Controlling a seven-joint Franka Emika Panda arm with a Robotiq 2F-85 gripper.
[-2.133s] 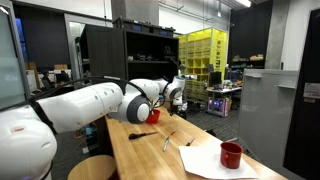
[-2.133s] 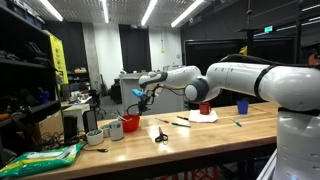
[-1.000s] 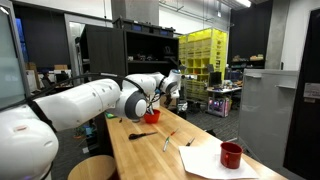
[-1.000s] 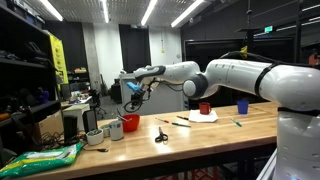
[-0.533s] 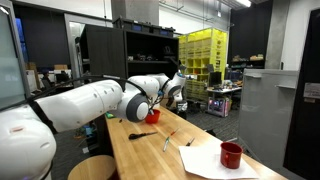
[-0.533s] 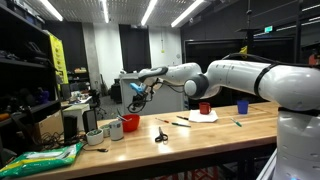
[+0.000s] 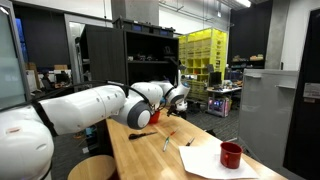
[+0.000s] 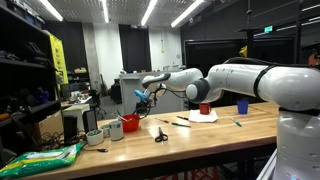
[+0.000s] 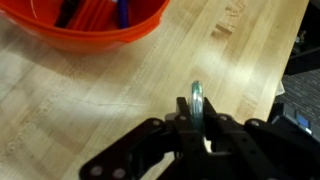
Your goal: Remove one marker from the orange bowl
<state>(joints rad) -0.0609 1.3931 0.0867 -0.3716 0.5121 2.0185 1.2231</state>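
The marker already hangs clear of the orange bowl, so it should go down with my gripper toward the bare wood [image 8: 147, 120] [image 9: 183, 86] beside the bowl and be released there.
The orange bowl [image 9: 85, 30] lies at the top left of the wrist view, on the wooden table, with several markers [image 9: 122, 10] in it. My gripper [image 9: 196, 122] is shut on one marker [image 9: 196, 96], seen end-on as a clear green tip between the jaws. It hangs over bare wood beside the bowl. In an exterior view the gripper [image 8: 145, 97] is above and a little to the right of the bowl [image 8: 130, 123]. In the other exterior view the bowl [image 7: 155, 116] is partly hidden behind my arm.
A dark-red cup [image 7: 231, 155] stands by a white paper sheet [image 7: 205, 160]; it also shows in an exterior view [image 8: 204, 108] next to a blue cup [image 8: 241, 107]. Scissors [image 8: 160, 134] lie mid-table. Two small pots [image 8: 115, 130] stand beside the bowl.
The gripper has moved away from above the bowl, to the right and slightly down in an exterior view, with the marker in its jaws.
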